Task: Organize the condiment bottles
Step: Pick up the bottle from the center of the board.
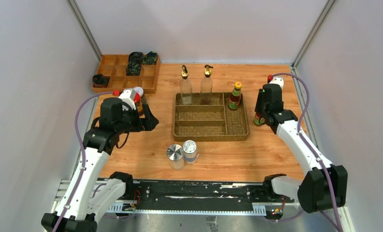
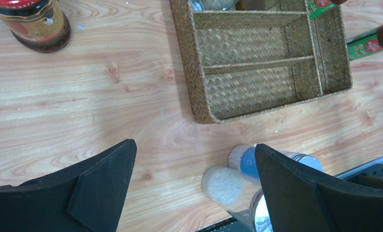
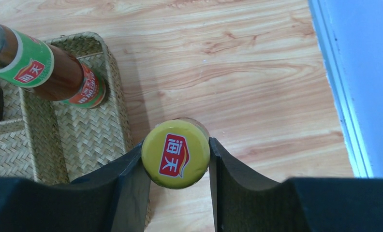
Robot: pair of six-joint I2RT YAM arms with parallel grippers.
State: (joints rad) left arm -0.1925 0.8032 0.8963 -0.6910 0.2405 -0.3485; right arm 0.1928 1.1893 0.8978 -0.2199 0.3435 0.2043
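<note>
Bare bottom of the basket's section lies beside the other sauce bottle. The right gripper brings its sauce bottle up, left in the top view and down there next, then releases it.
My right gripper (image 3: 176, 147) is shut on the yellow cap of a sauce bottle (image 3: 176, 169) standing on the table just right of the wicker basket (image 3: 114, 96). The other sauce bottle (image 3: 49, 72) stands in the basket's right compartment. In the top view two clear gold-spouted bottles (image 1: 185, 84) (image 1: 206, 83) stand at the basket's far edge (image 1: 199, 94). Two silver-lidded shakers (image 1: 175, 155) (image 1: 190, 151) stand in front of the basket. My left gripper (image 2: 194, 145) hangs open over bare wood, left of the basket (image 2: 199, 87) and above the shakers (image 2: 223, 183). A red-lidded jar (image 2: 37, 26) stands beyond it.
A wooden compartment tray (image 1: 113, 77) with dark rolled bundles (image 1: 134, 68) sits at the back left. Grey walls close in both sides, and the right wall's base (image 3: 339, 96) runs close to the held bottle. The black rail (image 1: 194, 193) lines the near table edge.
</note>
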